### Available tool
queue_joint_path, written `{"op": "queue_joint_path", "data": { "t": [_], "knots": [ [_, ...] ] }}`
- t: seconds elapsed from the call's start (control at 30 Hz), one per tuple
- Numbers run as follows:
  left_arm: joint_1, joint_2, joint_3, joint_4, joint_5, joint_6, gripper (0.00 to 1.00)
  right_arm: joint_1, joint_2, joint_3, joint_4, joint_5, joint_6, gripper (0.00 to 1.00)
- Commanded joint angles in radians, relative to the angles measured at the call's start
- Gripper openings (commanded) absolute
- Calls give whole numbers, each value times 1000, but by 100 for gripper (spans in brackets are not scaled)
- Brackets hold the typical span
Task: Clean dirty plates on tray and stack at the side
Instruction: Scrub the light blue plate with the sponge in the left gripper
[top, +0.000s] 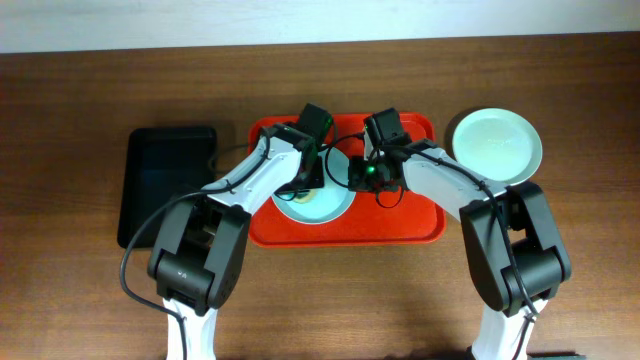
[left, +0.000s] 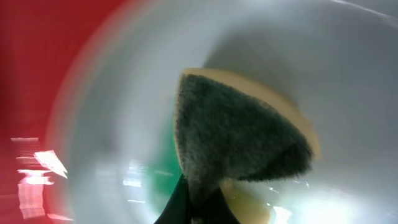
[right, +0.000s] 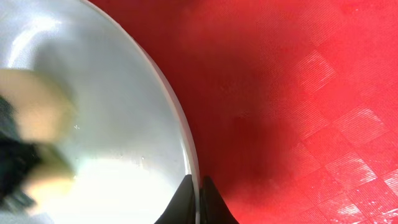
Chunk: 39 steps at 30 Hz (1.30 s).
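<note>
My left gripper is at the plate and will rise off it, then lower the sponge into the black tray (top: 166, 178), which is empty and lies to the gripper's left in the overhead view.
A pale plate (top: 318, 205) lies on the red tray (top: 400, 225). My left gripper (top: 308, 178) is shut on a yellow sponge with a dark green scouring side (left: 239, 134) and presses it into the plate (left: 124, 112), where a teal smear (left: 163, 165) shows. My right gripper (top: 362, 176) is shut on the plate's right rim (right: 186, 146), one finger on each side, over the tray (right: 298, 93). The sponge shows blurred at the left of the right wrist view (right: 31, 124). A clean pale plate (top: 493, 145) lies on the table right of the tray.
A smaller black tray (top: 165, 180) lies on the wooden table left of the red tray. Both arms reach in over the red tray's middle. Cables run along both arms.
</note>
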<state>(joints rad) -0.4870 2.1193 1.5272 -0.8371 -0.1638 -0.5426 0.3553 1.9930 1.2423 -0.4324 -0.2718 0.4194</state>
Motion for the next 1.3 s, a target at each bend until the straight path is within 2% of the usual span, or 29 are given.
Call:
{"op": "queue_joint_path", "data": {
  "t": [0.0, 0.1, 0.2, 0.27, 0.37, 0.43, 0.5, 0.57, 0.77, 0.87, 0.97, 1.0, 1.13, 1.27],
  "knots": [
    [35, 58, -21, -40, -419, -2, 0, 5, 9, -9, -5, 16, 8, 4],
    [37, 57, -11, -48, -480, -1, 0, 4, 10, -11, -13, 34, 8, 4],
    [37, 53, 43, -85, -423, -2, 0, 4, 10, -20, -12, 44, 8, 4],
    [40, 37, 100, -112, -286, -2, 0, 5, 10, -24, -13, 43, 8, 4],
    [68, 0, 159, -114, 17, 0, 0, 4, 10, -25, -30, 43, 8, 4],
    [98, -8, 169, -43, 310, 71, 0, 5, 10, -25, -34, 43, 8, 4],
    [107, -6, 160, -7, 427, 92, 0, 5, 10, -25, -34, 43, 8, 4],
    [108, -6, 148, 4, 460, 111, 0, 5, 10, -25, -32, 43, 8, 4],
    [108, -5, 45, 95, 447, 111, 0, 5, 10, -25, -32, 43, 8, 4],
    [109, -5, -20, 143, 380, 111, 0, 5, 10, -25, -32, 43, 8, 4],
    [109, -5, -69, 152, 158, 111, 0, 5, 10, -25, -32, 43, 8, 4],
    [109, -5, -76, 135, 32, 111, 0, 4, 10, -25, -31, 43, 8, 4],
    [109, -5, -69, 71, -230, 111, 0, 4, 10, -25, -32, 43, 8, 4],
    [109, -16, -40, 8, -357, 110, 0, 4, 10, -25, -31, 44, 8, 4]
  ]
}}
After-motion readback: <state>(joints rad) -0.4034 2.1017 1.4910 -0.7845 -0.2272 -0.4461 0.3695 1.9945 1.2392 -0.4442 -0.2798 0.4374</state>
